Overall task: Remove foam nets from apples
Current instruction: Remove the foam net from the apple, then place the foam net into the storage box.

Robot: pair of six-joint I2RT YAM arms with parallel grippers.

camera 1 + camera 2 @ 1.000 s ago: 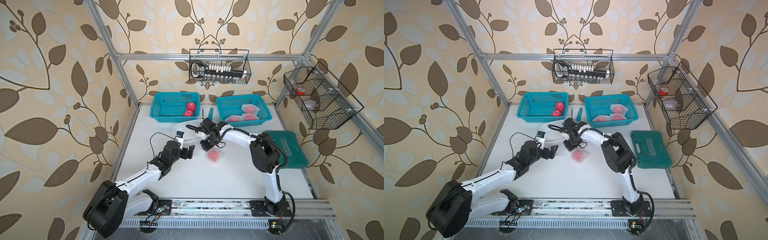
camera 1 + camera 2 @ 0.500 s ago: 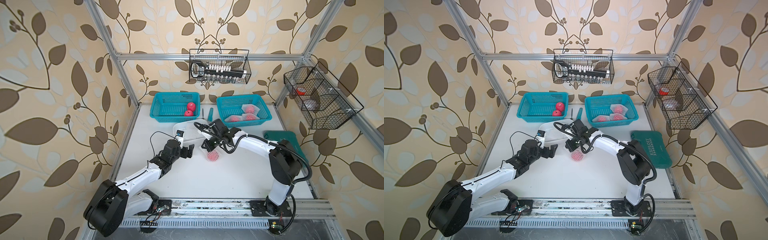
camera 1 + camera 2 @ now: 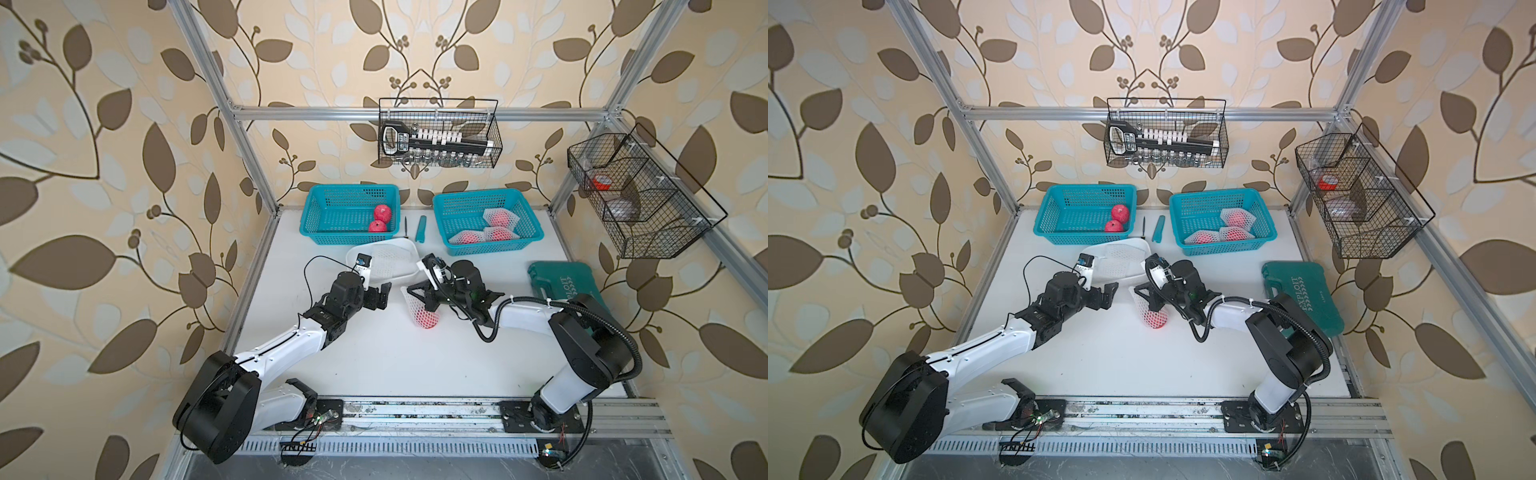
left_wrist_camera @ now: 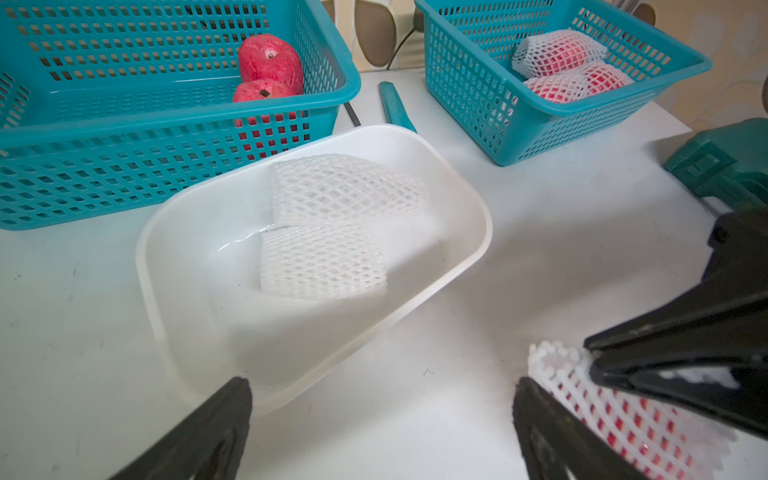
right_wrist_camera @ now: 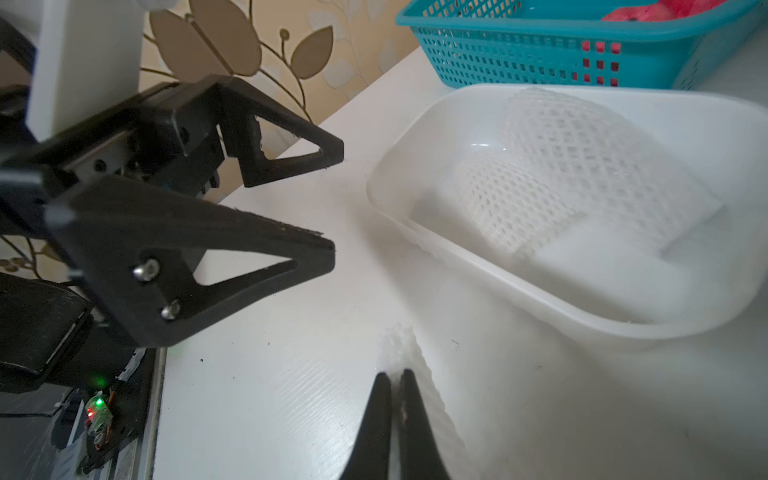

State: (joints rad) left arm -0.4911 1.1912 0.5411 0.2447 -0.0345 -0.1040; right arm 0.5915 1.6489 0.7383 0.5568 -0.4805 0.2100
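My right gripper moves up and outward next, then down over the white tub (image 3: 389, 260) (image 5: 560, 216) to release the foam net's rim, since empty nets lie there.
In both top views my right gripper (image 3: 411, 291) (image 3: 1138, 291) is shut on the upper rim of a white foam net (image 3: 417, 305). A red apple (image 3: 428, 319) sits in the net's lower end, at mid-table. The right wrist view shows the closed fingertips (image 5: 395, 376) pinching the foam net's edge (image 5: 401, 345). My left gripper (image 3: 384, 296) (image 4: 382, 386) stands open and empty just left of it, one finger next to the netted apple (image 4: 615, 415). Two bare apples (image 3: 380, 219) lie in the left teal basket (image 3: 324, 208). Netted apples (image 3: 496, 226) lie in the right basket (image 3: 453, 208).
A white tub (image 3: 411, 249) holding two empty foam nets (image 4: 332, 224) sits just behind both grippers. Between the baskets lie a teal tool (image 3: 420, 228) and a thin black one (image 3: 406, 224). A green case (image 3: 561, 282) lies at the right edge. Wire racks hang on the walls.
The right arm's elbow has swung out to the right and its wrist has turned, still holding the net, which now stretches above the apple. The left gripper has edged slightly toward it.
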